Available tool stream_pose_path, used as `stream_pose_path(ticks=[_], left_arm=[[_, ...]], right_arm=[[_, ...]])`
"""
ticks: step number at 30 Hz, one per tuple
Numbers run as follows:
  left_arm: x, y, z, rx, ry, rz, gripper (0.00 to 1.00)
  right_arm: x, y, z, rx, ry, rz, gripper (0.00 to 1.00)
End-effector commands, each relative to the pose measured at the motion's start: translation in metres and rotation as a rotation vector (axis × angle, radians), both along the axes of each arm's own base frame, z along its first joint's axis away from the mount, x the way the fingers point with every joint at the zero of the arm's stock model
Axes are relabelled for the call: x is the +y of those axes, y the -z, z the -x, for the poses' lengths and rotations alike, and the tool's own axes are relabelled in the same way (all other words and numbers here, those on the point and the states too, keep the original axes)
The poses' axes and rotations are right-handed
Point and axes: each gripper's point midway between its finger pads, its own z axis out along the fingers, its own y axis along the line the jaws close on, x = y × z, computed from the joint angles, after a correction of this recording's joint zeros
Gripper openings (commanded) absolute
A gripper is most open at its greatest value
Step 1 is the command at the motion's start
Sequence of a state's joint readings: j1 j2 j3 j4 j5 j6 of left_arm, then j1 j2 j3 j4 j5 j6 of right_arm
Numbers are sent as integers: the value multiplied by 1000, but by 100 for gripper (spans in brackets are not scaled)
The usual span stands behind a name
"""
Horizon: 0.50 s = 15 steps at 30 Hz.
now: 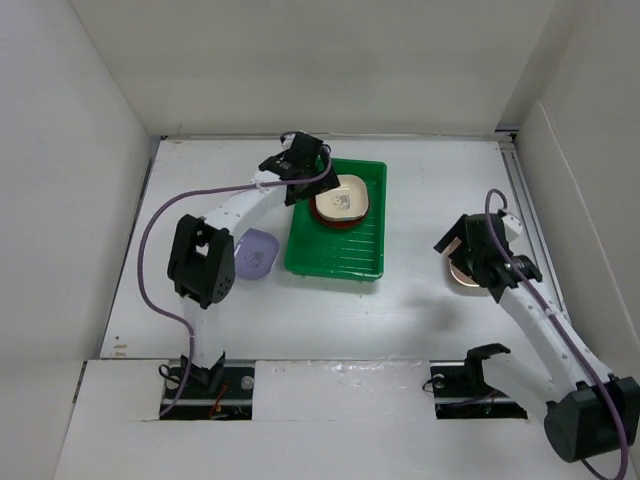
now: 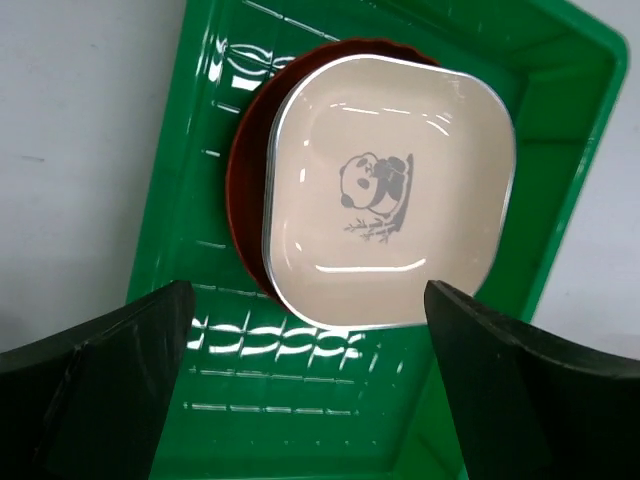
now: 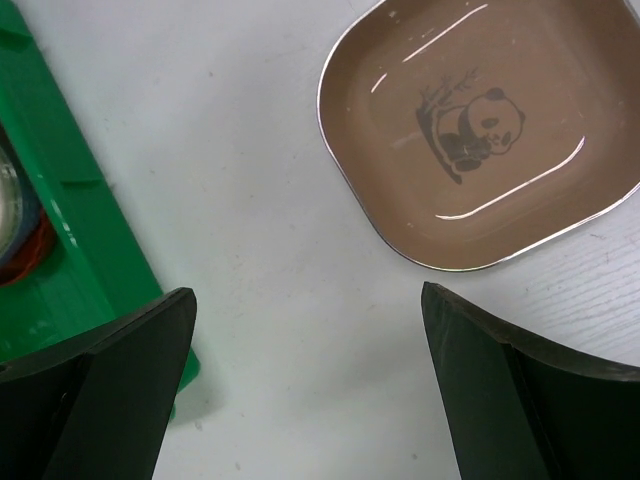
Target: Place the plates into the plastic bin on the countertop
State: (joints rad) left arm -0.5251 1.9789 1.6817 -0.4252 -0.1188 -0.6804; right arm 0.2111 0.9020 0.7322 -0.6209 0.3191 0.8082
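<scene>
My right gripper comes down onto the plate's rim on the bin-facing side next and closes, since the tan-pink plate (image 3: pixel 490 130) is still outside the green bin.
The green plastic bin (image 1: pixel 340 252) sits mid-countertop. In it a cream plate (image 1: pixel 342 197) with a panda print lies on a red-orange round plate (image 1: pixel 327 219); both show in the left wrist view, cream (image 2: pixel 390 190) over red (image 2: pixel 248 190). My left gripper (image 1: pixel 312 175) is open and empty above the bin's far end, near the cream plate. A lavender plate (image 1: pixel 256 252) lies left of the bin. A tan-pink plate (image 3: pixel 490 130) lies on the white countertop (image 1: pixel 420 300) at the right, mostly under my right gripper (image 1: pixel 478 262), which is open and empty above it.
White panels wall the countertop on the left, back and right. The bin's corner (image 3: pixel 60 250) shows at the left of the right wrist view. The left arm's purple cable (image 1: pixel 150 240) loops out to the left.
</scene>
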Motion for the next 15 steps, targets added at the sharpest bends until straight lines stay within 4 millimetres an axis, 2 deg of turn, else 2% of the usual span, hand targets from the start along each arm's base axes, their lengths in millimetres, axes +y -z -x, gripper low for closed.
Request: stream_pose_path(ticks=[1,4,5,6,9,12,13,15], left_arm=[[13,-85,9,-146,-38,67,100],[28,-107,19,-181,-60,48,100],[30,-107,24,-176,-60,44,100],[34,-121,30,-196,-53,48,100],[44,-139,43,-233,-62,62,100],[54,-146,53,-252,-79,57,100],[57,-154,58,-269,-80,68,100],[64,-156,70,-274,-80,71,100]], right_arm=[[3,-11,-19,-31,-1,18,100],[7,11,-25,54,-14,26,100],[1,17,-28,72,7,21,100],[-1,30,-32,115,6,27,99],[-8,44,-42,161,21,26,96],[-19,53,-49,188,34,13,95],[-16,62,-50,215,3,-8,91],[-21,70,-58,240,-3,-30,85]])
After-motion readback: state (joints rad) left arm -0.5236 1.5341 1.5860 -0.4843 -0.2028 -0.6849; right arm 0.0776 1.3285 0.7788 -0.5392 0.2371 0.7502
